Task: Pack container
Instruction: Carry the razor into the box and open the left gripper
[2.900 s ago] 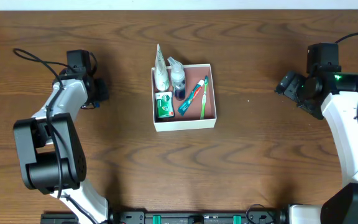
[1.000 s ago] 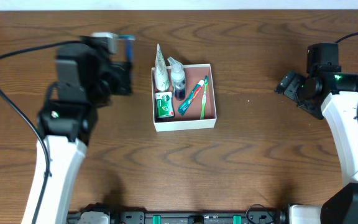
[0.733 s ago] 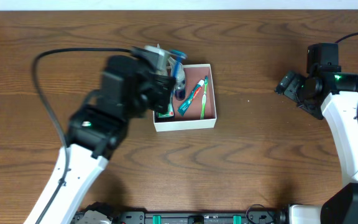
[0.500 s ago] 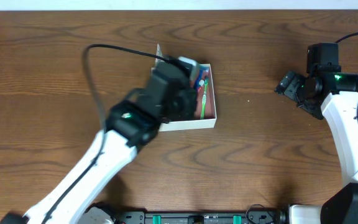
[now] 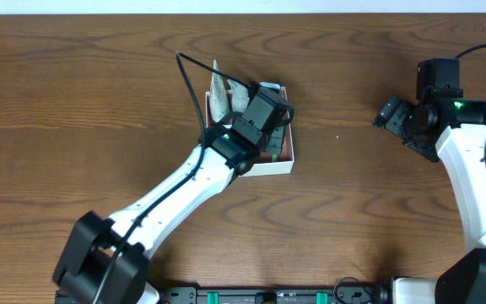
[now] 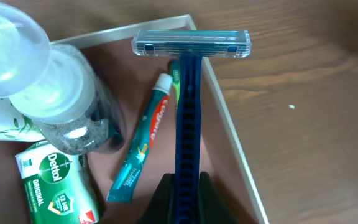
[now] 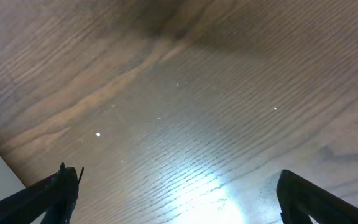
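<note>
The left gripper carries the blue razor down onto the container's open bottom next, between the teal toothpaste tube (image 6: pixel 140 152) and the container's side.
The container (image 5: pixel 278 166) is a shallow white-walled box with a reddish-pink floor, at the table's middle; it also shows in the left wrist view (image 6: pixel 230 127). My left gripper (image 6: pixel 182 194) is shut on the handle of a blue razor (image 6: pixel 186 118) and holds it above the container's right side, head pointing away. In the overhead view the left gripper (image 5: pixel 267 105) covers most of the box. Inside lie a teal toothpaste tube (image 6: pixel 140 152), a green toothbrush (image 6: pixel 174 74), a green Dettol soap (image 6: pixel 58 190), a clear bottle (image 6: pixel 64 102) and a white tube (image 5: pixel 218 91). My right gripper (image 7: pixel 179 199) is open and empty.
The right gripper (image 5: pixel 392 114) hovers over bare brown wood at the far right, well away from the box. The left arm's black cable (image 5: pixel 194 80) loops above the box's left side.
My left arm swung from the table's far left to over the container, carrying the razor. The right arm has not moved.
</note>
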### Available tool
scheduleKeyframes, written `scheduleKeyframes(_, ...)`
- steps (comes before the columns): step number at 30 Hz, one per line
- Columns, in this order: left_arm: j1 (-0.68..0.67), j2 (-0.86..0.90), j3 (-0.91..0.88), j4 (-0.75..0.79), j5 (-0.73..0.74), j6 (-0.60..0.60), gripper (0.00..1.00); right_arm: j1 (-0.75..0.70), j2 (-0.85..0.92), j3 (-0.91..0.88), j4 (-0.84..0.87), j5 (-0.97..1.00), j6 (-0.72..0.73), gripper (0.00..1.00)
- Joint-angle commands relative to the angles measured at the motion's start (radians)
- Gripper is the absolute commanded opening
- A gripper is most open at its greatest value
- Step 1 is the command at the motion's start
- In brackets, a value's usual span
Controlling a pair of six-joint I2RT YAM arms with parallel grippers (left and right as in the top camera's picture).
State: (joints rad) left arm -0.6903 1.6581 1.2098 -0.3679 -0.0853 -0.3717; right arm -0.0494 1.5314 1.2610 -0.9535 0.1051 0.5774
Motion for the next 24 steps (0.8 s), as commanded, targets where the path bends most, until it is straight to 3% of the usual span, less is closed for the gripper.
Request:
scheduleKeyframes(1, 0.000, 0.049, 0.019, 0.027, -0.043, -0.032, 0.06, -0.004, 0.002, 0.002, -0.001, 0.007, 0.013, 0.99)
scheduleKeyframes(16, 0.000, 0.132, 0.019, 0.068, -0.043, -0.034, 0.06, -0.004, 0.002, 0.002, -0.001, 0.007, 0.013, 0.99)
scheduleKeyframes(19, 0.000, 0.132, 0.019, 0.069, -0.043, -0.034, 0.15, -0.003, 0.002, 0.002, -0.001, 0.007, 0.013, 0.99)
scheduleKeyframes(24, 0.000, 0.132, 0.019, 0.069, -0.042, -0.034, 0.17, -0.003, 0.002, 0.002, -0.001, 0.007, 0.013, 0.99)
